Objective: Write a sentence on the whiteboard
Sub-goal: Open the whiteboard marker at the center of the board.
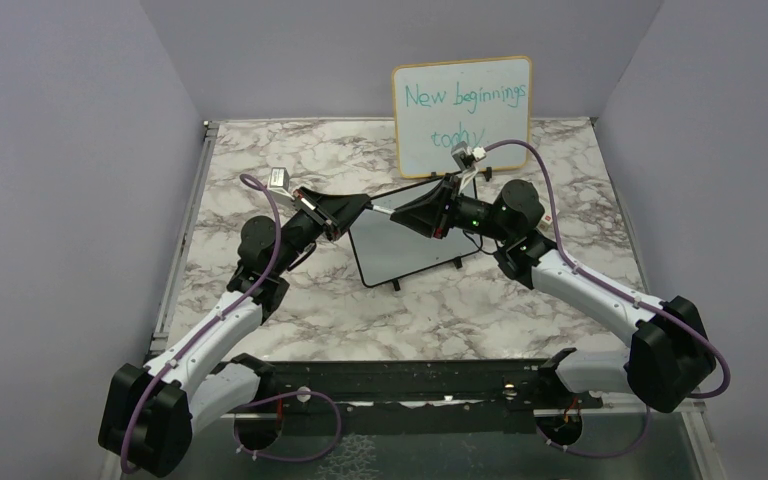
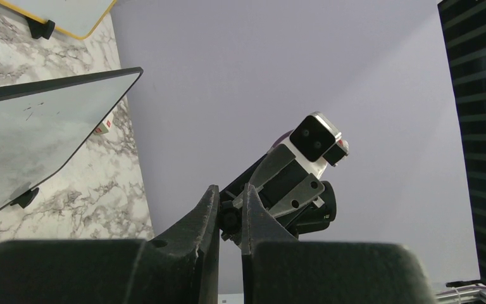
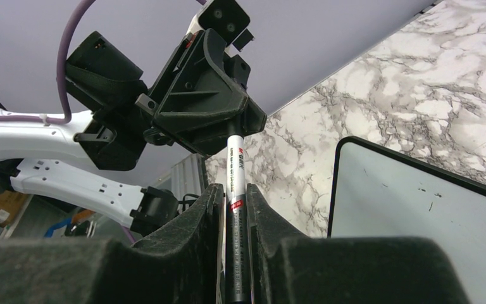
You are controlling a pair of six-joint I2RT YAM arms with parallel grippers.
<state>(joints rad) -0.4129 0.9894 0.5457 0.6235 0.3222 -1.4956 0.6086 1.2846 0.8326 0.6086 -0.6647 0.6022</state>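
My left gripper will next move away down and to the left in the top view, go down and let go of the marker's black end there, because the marble there is bare.
The whiteboard [image 1: 400,245] lies blank on the marble table, tilted on small black feet; it shows as well in the left wrist view [image 2: 31,139] and the right wrist view [image 3: 417,215]. Above its far left corner the two grippers meet tip to tip, with a white marker [image 1: 385,210] spanning between them. My left gripper [image 2: 231,215] is shut on the marker's black end, its cap. The marker barrel [image 3: 236,183] runs between the fingers of my right gripper [image 3: 236,209], whose jaws are closed on it, holding it.
A larger wood-framed board [image 1: 463,115] with teal writing leans on the back wall behind the right gripper [image 1: 407,212]. Purple walls close in the table on three sides. A black rail [image 1: 400,380] runs along the near edge between the arm bases.
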